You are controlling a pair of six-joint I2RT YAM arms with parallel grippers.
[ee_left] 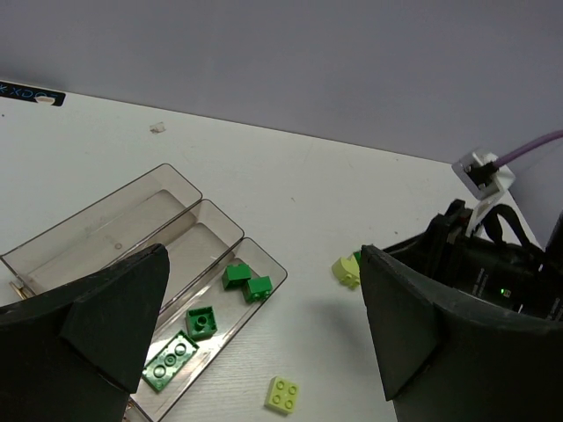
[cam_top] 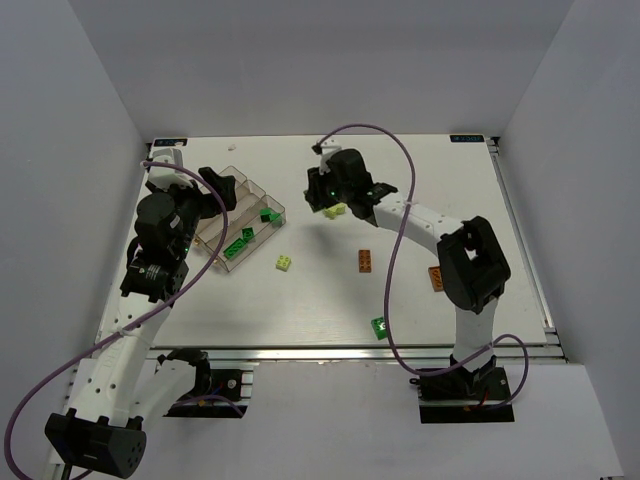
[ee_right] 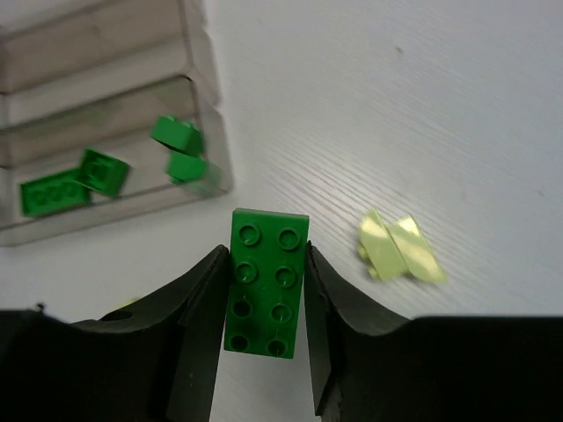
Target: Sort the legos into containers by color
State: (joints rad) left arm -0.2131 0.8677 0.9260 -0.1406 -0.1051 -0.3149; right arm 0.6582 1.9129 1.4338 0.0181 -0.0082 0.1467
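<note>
The brick should next go to the left in the top view with my right gripper, over the tray's near compartment's end [cam_top: 266,220] [ee_right: 170,161] by the lime piece, as dark green bricks lie there.
The clear ridged tray [cam_top: 238,193] stands at the back left; its nearest compartment holds several dark green bricks [ee_left: 201,323], also seen in the right wrist view [ee_right: 180,149]. My right gripper [ee_right: 266,268] is shut on a dark green two-by-four brick [ee_right: 266,281] and holds it above the table just right of the tray, beside a pale lime piece [ee_right: 400,249]. In the top view this gripper [cam_top: 340,195] is over that lime piece [cam_top: 335,210]. My left gripper [ee_left: 262,259] is open and empty above the tray [ee_left: 132,220].
A lime two-by-two brick [cam_top: 285,263] lies in front of the tray. Two orange bricks [cam_top: 366,261] [cam_top: 437,278] lie at mid-right. A green brick [cam_top: 381,327] lies near the front edge. The right arm's purple cable arcs over the centre.
</note>
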